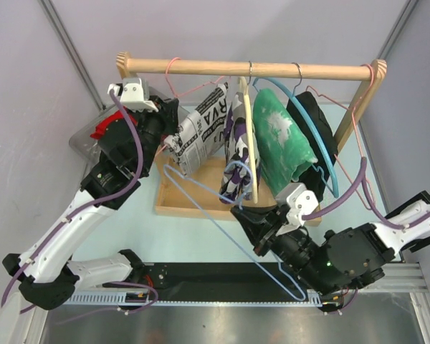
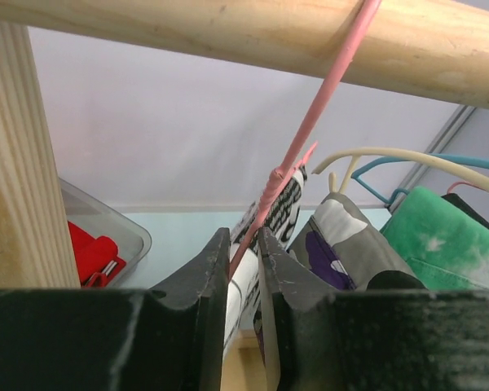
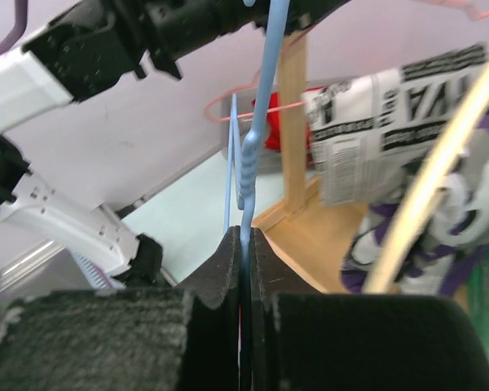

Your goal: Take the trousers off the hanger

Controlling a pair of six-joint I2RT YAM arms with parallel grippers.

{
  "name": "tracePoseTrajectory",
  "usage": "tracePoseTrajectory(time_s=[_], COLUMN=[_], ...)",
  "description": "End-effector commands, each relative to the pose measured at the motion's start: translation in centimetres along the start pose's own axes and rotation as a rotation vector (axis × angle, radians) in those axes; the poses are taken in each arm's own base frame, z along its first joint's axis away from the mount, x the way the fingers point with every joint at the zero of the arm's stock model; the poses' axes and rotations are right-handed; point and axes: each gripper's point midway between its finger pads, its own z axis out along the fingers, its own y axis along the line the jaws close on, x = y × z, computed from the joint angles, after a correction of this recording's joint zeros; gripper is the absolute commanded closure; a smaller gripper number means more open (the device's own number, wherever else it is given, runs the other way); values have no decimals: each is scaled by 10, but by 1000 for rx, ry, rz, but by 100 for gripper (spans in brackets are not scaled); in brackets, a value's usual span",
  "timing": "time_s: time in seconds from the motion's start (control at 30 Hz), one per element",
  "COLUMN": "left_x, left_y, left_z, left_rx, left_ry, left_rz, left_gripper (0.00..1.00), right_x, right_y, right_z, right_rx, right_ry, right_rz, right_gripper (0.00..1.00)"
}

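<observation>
I should next use my right gripper to carry the blue hanger outward, where the bar's bare part (image 1: pixel 212 67) beside the pink hanger (image 1: pixel 173 72) lies, hook it there and release it.
Newspaper-print trousers (image 1: pixel 201 129) hang at the left of the wooden rack, by a pink hanger (image 1: pixel 173 72). My left gripper (image 1: pixel 170 136) is beside their left edge. In the left wrist view its jaws (image 2: pixel 243 236) are nearly closed, with the pink hanger wire (image 2: pixel 318 106) and white cloth of the trousers (image 2: pixel 281 212) between them. My right gripper (image 1: pixel 245 217) is shut on a bare light blue hanger (image 1: pixel 222 222), which lies off the rail, slanting from below the trousers towards the table's near edge. The right wrist view shows the gripper (image 3: pixel 244 232) pinching the blue hanger (image 3: pixel 257 138), with the trousers (image 3: pixel 391 122) to the right.
The rail (image 1: pixel 272 69) also carries a purple-and-white garment (image 1: pixel 238 143) on a cream hanger, a green one (image 1: pixel 279 136) and a black one (image 1: pixel 312 122). The rack's wooden base (image 1: pixel 175 201) lies under them. A grey bin (image 1: pixel 82 140) with something red stands at the left.
</observation>
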Motion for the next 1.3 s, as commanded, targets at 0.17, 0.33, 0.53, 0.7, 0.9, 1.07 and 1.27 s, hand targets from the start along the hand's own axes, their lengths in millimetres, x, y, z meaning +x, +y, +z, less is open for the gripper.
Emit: tracePoseTrajectory(time_s=[0.17,0.33,0.53,0.7,0.9,1.07,1.27], left_x=[-5,-4,-7,-10,-21,-27,-40], left_y=[-25,-16,4,20,13,0,-2], left_z=[9,7,-1,-11,-28,-41,-61], left_rx=[100,61,-16,-70,7,101,160], left_ry=[14,14,12,13,-6,2,-12], left_rz=[6,21,64,94,55,3,-37], left_gripper=[79,89,93,94,86,61,48], right_x=[-48,-61,-75,-84,-95,-95,-93], right_y=[-55,-68,-87,-86,-80,-81,-91], right_z=[-23,-20,-1,32,76,121,156], right_rx=[240,312,446,509,509,466,500], right_ry=[-15,-21,-48,-86,-129,-123,-112], right_rz=[-82,-21,-48,-129,-164,-159,-183], right_gripper=[100,100,100,100,100,100,100])
